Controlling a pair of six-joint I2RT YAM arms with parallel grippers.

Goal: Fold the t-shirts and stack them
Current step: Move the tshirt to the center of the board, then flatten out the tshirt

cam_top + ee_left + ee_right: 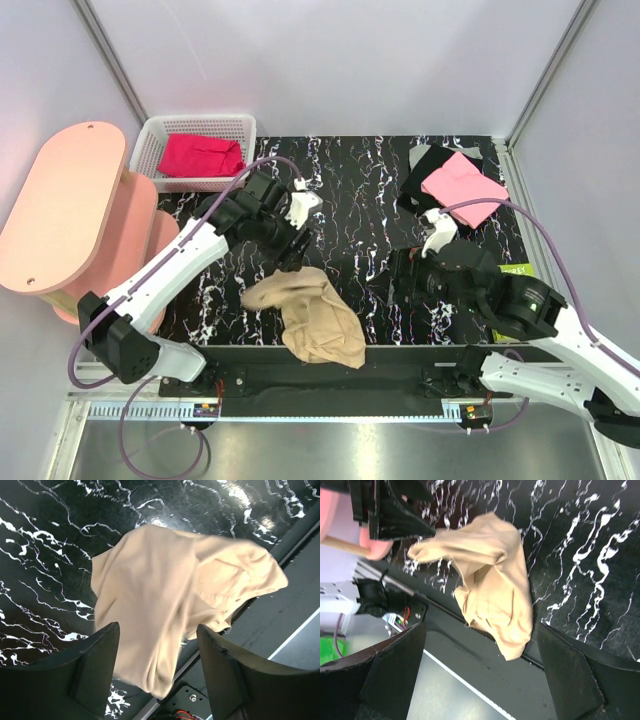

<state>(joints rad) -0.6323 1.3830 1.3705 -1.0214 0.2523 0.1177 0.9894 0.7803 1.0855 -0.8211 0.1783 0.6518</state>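
Observation:
My right gripper needs to go down, back and to the left in the top view, onto the shirt's near corner (355, 349) (515, 644), because it sticks out over the table's edge.
The tan-beige t-shirt (310, 315) lies crumpled at the table's near edge, partly hanging over it. It also shows in the left wrist view (175, 595) and the right wrist view (495, 580). My left gripper (295, 248) hovers open and empty just behind the shirt; in its own view the gripper (157, 635) has its jaws wide apart. My right gripper (405, 275) is open and empty to the shirt's right, also wide open in its own view (480, 635). The pink t-shirt (462, 187) lies folded on the black t-shirt (422, 170) at the back right. The magenta-red t-shirt (200, 155) lies in the basket.
A white basket (150, 140) stands at the back left. A pink tiered shelf (60, 200) stands left of the table. A green book (516, 270) lies at the right edge. The left arm's gripper (390, 510) shows at the top left of the right wrist view.

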